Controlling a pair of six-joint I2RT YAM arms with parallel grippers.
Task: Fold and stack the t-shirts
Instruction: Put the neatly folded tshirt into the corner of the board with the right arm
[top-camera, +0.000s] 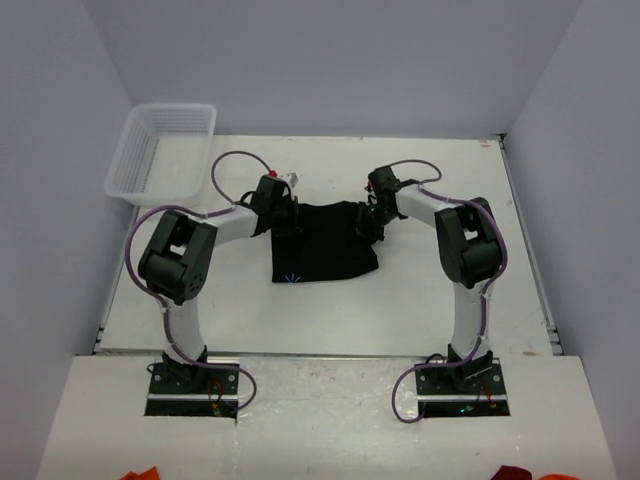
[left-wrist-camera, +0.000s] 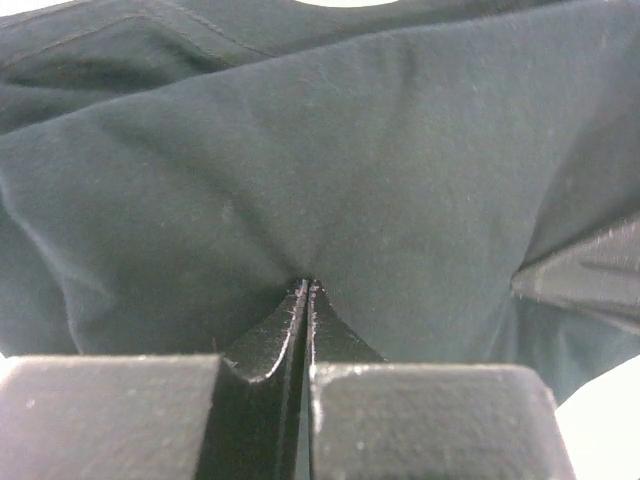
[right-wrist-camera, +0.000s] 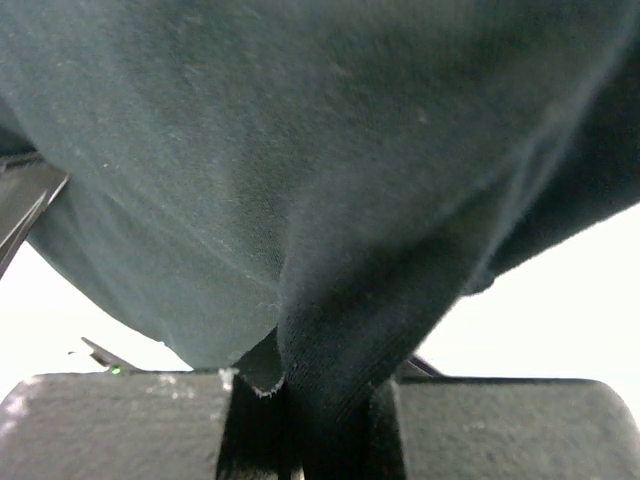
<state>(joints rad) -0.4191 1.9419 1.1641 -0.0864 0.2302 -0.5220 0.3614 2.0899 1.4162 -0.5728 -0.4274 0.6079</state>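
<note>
The far table corner (top-camera: 474, 170) opposite the basket is bare. So my right gripper will next drag the t-shirt (top-camera: 325, 245) outward and sideways onto it and release the t-shirt.
A black t-shirt (top-camera: 325, 245) lies partly folded in the middle of the white table. My left gripper (top-camera: 290, 218) is at its left edge and my right gripper (top-camera: 368, 222) at its right edge. In the left wrist view the left gripper (left-wrist-camera: 307, 287) has its fingers pressed together, and the t-shirt (left-wrist-camera: 330, 170) puckers into creases at their tips. In the right wrist view a thick fold of the t-shirt (right-wrist-camera: 300, 180) hangs down between the fingers of the right gripper (right-wrist-camera: 320, 378), which are closed on it. Cloth fills both wrist views.
A white mesh basket (top-camera: 160, 150) stands at the back left corner of the table (top-camera: 420, 310). Grey walls close in the back and both sides. Both arm bases sit at the near edge, with orange-red cloth at the bottom corners.
</note>
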